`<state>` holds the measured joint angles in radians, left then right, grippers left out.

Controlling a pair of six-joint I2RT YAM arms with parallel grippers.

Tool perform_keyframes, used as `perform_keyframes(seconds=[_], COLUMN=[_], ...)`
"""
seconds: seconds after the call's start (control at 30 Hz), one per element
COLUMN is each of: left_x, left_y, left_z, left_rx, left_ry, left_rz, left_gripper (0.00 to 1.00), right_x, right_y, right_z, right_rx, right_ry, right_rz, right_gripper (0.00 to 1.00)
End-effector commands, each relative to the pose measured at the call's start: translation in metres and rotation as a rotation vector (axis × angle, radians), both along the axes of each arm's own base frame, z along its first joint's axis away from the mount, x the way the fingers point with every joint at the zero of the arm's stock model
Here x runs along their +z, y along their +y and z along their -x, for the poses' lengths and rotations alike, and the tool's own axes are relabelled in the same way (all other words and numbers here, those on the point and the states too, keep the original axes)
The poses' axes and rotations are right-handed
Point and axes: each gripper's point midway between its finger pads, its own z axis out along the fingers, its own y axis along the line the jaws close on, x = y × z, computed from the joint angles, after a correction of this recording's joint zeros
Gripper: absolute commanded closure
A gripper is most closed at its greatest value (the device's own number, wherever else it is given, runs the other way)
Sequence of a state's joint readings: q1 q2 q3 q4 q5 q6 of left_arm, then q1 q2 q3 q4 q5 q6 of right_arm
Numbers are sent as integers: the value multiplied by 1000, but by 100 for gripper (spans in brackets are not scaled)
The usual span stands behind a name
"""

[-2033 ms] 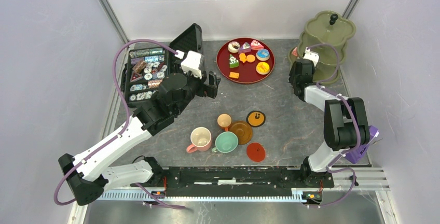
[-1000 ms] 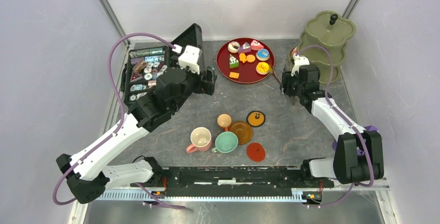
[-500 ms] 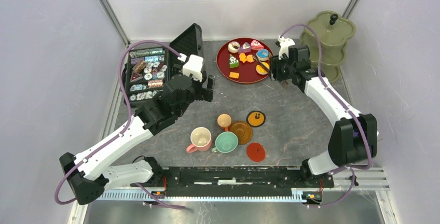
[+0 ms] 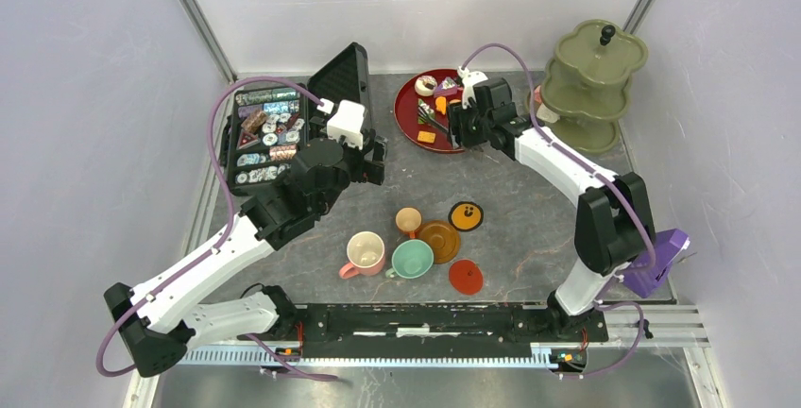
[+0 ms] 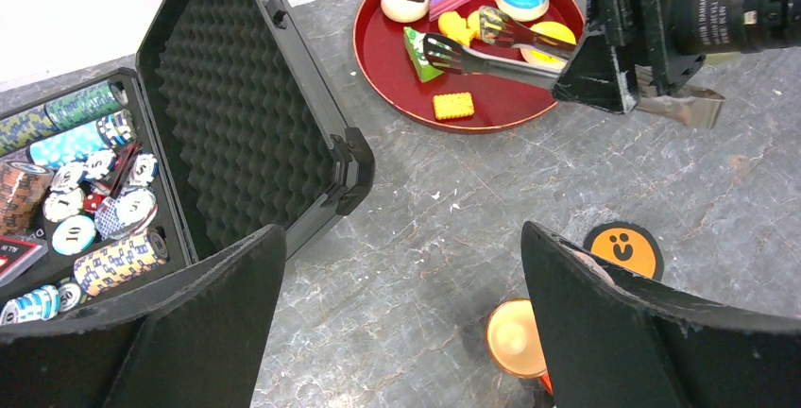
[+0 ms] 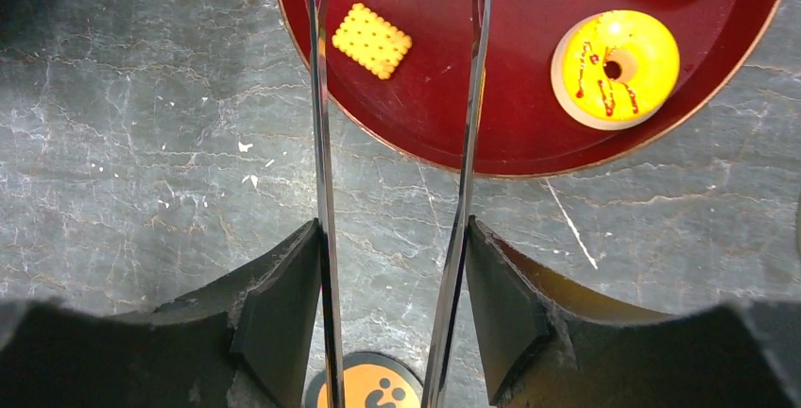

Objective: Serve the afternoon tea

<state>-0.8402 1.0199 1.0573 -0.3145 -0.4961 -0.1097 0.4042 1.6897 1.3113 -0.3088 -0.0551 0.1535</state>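
The right gripper moves down and to the left in the top view next, where the green cake slice [image 4: 424, 112] lies below it, and squeezes the spread, empty tongs.
Pastries lie on a red plate [image 4: 406, 123] at the back: a yellow donut [image 6: 615, 68], a square biscuit [image 6: 371, 41], a green cake slice [image 5: 416, 49] and others. My right gripper [image 4: 460, 121] hovers at the plate's near edge, part open and holding thin metal tongs [image 5: 501, 57]. The tongs' two arms [image 6: 321, 144] run between its fingers, with the tips spread over the plate and nothing in them. My left gripper [image 5: 401, 233] hangs open and empty over bare table. A pink cup [image 4: 365, 253], a mint cup [image 4: 412, 259] and a small orange cup [image 4: 408, 221] stand mid-table.
Brown [image 4: 440, 241], red [image 4: 466, 277] and orange smiley [image 4: 466, 215] saucers lie by the cups. A green tiered stand [image 4: 590, 82] is at the back right. An open black case of poker chips [image 4: 269, 134] sits at the back left, close to my left arm.
My right arm has swung left from beside the tiered stand to the red plate, carrying the tongs. The left arm has shifted only slightly.
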Motion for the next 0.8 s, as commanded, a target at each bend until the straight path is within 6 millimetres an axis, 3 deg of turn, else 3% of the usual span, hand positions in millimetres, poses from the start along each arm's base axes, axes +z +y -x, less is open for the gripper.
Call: perform_keyframes(seconds=[0.0, 0.77], left_x=[16, 16], left_y=[0, -2], left_z=[0, 0], left_rx=[-8, -19], left_ry=[-55, -50], left_rz=[18, 18], left_gripper=[0, 0], right_x=[25, -1], right_y=[13, 43], right_z=[-28, -48], right_rx=[-47, -13], right_ry=[-90, -75], right_rz=[-42, 39], right_gripper=[38, 39])
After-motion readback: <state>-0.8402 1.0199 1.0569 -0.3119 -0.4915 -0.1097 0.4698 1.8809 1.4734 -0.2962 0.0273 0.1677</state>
